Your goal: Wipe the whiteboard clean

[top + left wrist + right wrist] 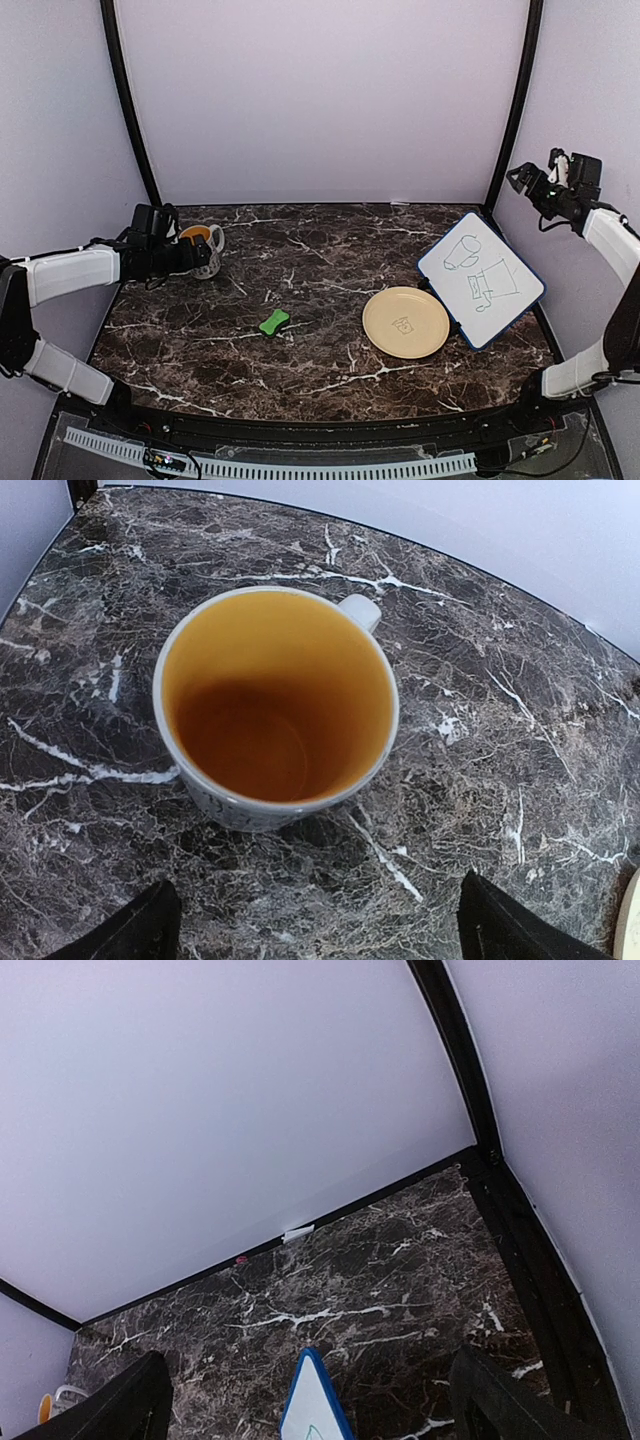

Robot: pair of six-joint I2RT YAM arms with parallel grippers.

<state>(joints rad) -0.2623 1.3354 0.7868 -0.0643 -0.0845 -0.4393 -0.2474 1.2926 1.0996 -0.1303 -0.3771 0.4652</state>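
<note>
The whiteboard's blue edge opposite the plate lies nearest my right gripper's empty fingers, so the open gripper lowers from its raised place onto that edge next.
The whiteboard, white with a thin blue frame and marker doodles, lies tilted at the table's right side, its near-left edge beside the plate. One corner of the whiteboard shows in the right wrist view. My right gripper is open and empty, raised well above and to the right of the board. My left gripper is open at the far left, just short of a mug, with nothing between its fingers.
A small green bone-shaped object lies mid-table. A round pale-yellow plate sits left of the board. The grey mug with an orange inside stands at the back left. Black posts and pale walls enclose the table.
</note>
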